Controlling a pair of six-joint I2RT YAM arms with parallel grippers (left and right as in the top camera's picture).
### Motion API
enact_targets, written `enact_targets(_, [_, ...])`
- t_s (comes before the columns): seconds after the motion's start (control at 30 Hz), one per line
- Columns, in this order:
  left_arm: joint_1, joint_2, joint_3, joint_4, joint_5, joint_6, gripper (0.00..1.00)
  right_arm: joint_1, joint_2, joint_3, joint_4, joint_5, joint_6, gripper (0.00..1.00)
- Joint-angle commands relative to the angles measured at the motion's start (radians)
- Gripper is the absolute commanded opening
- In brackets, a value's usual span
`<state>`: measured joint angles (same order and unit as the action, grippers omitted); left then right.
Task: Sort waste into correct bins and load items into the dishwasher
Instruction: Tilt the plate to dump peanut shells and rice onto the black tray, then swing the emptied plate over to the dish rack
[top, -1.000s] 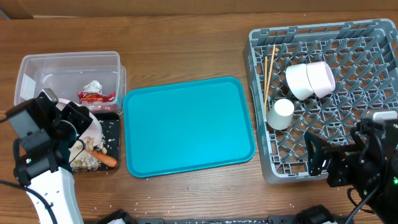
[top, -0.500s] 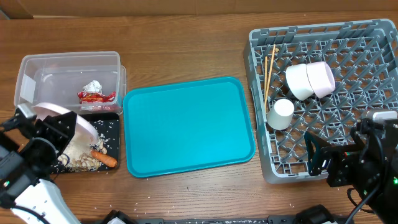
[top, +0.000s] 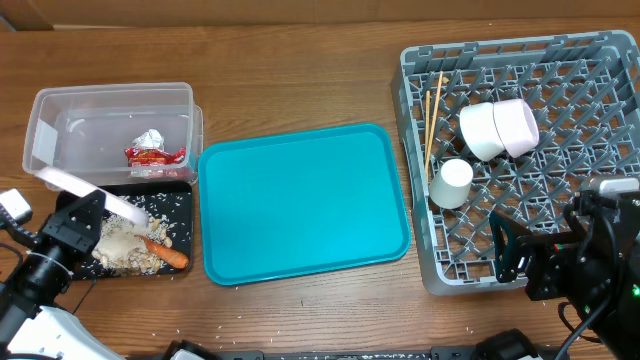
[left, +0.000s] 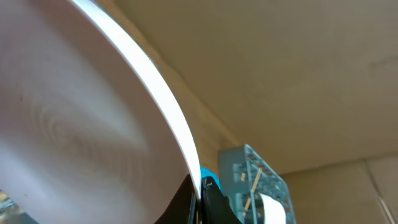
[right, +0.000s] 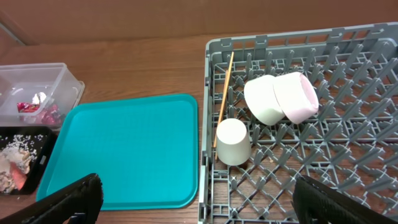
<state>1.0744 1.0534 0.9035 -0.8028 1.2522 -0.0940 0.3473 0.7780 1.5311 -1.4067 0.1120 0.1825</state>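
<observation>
My left gripper should next swing the white plate, which looks cleared, across the teal tray and down into the rack (top: 478, 224) next to the chopsticks and cup.
My left gripper (top: 78, 222) is shut on the rim of the white plate (top: 85, 188), which is tipped steeply, almost edge-on, over the black tray (top: 182, 203). Up close the plate (left: 74, 112) fills the left wrist view, its edge pinched between the fingertips of the left gripper (left: 199, 198). Peanut shells (top: 122, 250) and the carrot (top: 166, 255) lie in the black tray. The clear tub (top: 105, 105) holds the red wrapper (top: 155, 156) and the tissue (top: 150, 138). In the dishwasher (top: 600, 60) rest two bowls (top: 498, 128), a cup (top: 452, 183) and chopsticks (top: 433, 115). My right gripper (right: 205, 205) hangs open over its near-right corner.
A large teal tray (top: 300, 205) lies between the bins and the rack. Crumbs are scattered on the wood along the front edge of the table (top: 260, 325). The rack's right half holds only pegs.
My left gripper has drawn back to the left with the plate and tipped it more steeply, uncovering the pile of shells and the carrot in the black tray. The right arm is unmoved.
</observation>
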Motion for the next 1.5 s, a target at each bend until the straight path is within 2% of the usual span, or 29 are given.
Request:
enact_targets(0.0, [0.003, -0.022, -0.005, -0.001, 0.116, 0.046, 0.04, -0.002, -0.004, 0.0, 0.005, 0.006, -0.003, 1.0])
enact_targets(0.23, [-0.098, -0.022, -0.005, 0.012, 0.172, 0.019, 0.04, -0.002, -0.004, 0.0, 0.005, 0.007, -0.003, 1.0])
enact_targets(0.33, [-0.204, -0.022, -0.005, 0.138, 0.231, -0.109, 0.04, -0.002, -0.004, 0.0, 0.005, 0.006, -0.003, 1.0])
enact_targets(0.47, [-0.451, -0.022, -0.005, 0.465, 0.196, -0.394, 0.04, -0.002, -0.004, 0.0, 0.005, 0.006, -0.003, 1.0])
enact_targets(0.6, [-0.774, -0.014, -0.005, 0.833, -0.022, -0.656, 0.04, -0.002, -0.004, 0.0, 0.005, 0.007, -0.003, 1.0])
enact_targets(0.7, [-1.022, 0.03, -0.005, 1.13, -0.225, -0.795, 0.04, -0.002, -0.004, 0.0, 0.005, 0.006, -0.003, 1.0])
enact_targets(0.8, [-1.218, 0.116, -0.005, 1.346, -0.385, -0.929, 0.04, -0.002, -0.004, 0.0, 0.005, 0.007, -0.003, 1.0])
enact_targets(0.9, [-1.366, 0.227, -0.002, 1.503, -0.447, -1.023, 0.04, -0.002, -0.004, 0.0, 0.005, 0.006, -0.003, 1.0])
enact_targets(1.03, [-1.519, 0.389, 0.004, 1.621, -0.454, -1.067, 0.04, -0.002, -0.004, 0.0, 0.005, 0.006, -0.003, 1.0])
enact_targets(1.17, [-1.612, 0.523, 0.004, 1.695, -0.485, -1.099, 0.04, -0.002, -0.004, 0.0, 0.005, 0.006, -0.003, 1.0])
enact_targets(1.3, [-1.665, 0.61, 0.004, 1.767, -0.568, -1.101, 0.04, -0.002, -0.004, 0.0, 0.005, 0.006, -0.003, 1.0])
enact_targets(1.47, [-1.687, 0.669, 0.004, 1.772, -0.616, -1.115, 0.04, -0.002, -0.004, 0.0, 0.005, 0.006, -0.003, 1.0])
